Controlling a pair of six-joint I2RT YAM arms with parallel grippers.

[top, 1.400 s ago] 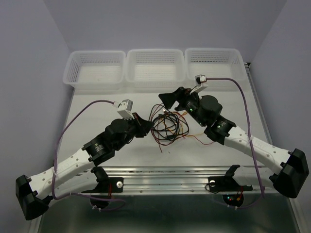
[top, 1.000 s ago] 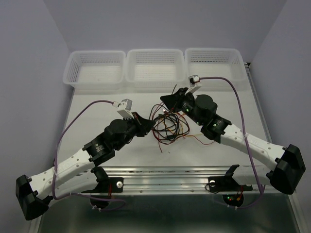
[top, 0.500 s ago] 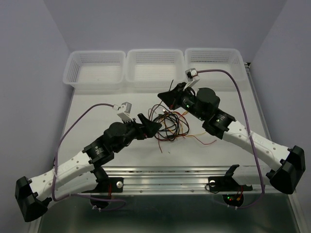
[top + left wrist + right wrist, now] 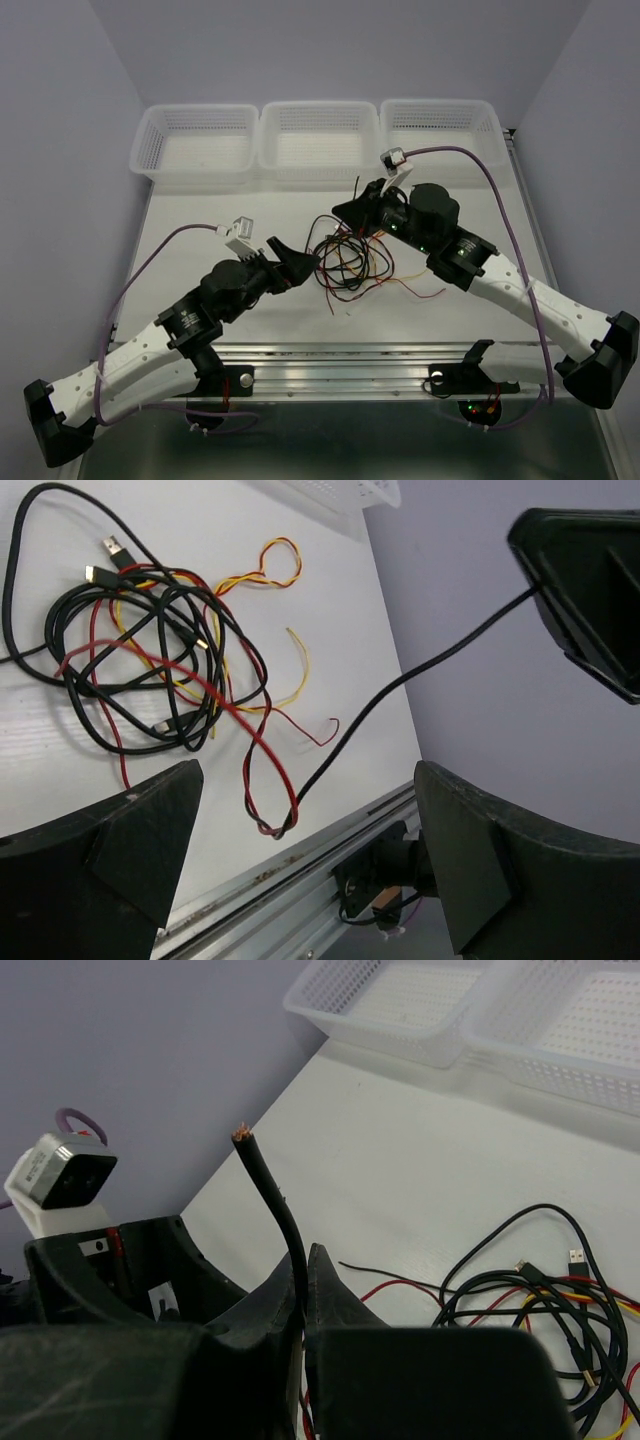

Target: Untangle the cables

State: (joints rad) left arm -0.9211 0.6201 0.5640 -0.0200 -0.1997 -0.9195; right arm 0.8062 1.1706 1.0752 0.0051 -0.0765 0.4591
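Observation:
The right gripper moves up, to the right in the top view, then down over bare tabletop next, and releases the black cable (image 4: 275,1195) clear of the tangle.
The cables lie in a loose tangle (image 4: 345,262) mid-table: black loops with small plug ends (image 4: 100,575), a dark red wire (image 4: 200,685) and a yellow one (image 4: 265,575). My right gripper (image 4: 345,210) is shut on a black cable (image 4: 275,1195), whose frayed end sticks up past the fingertips. That cable runs down from the right gripper (image 4: 585,580) to a red wire just ahead of the left gripper's fingertips, by the tangle. My left gripper (image 4: 300,262) stands open just left of the tangle, with nothing between its fingers (image 4: 130,850).
Three white mesh baskets (image 4: 195,122) (image 4: 320,112) (image 4: 440,110) line the table's far edge. A metal rail (image 4: 350,365) runs along the near edge. A red wire end (image 4: 425,292) trails right of the tangle. Grey walls flank both sides.
My left gripper has opened, let go of the cables and drawn back to the left. My right gripper has shut on the black cable and shifted a little.

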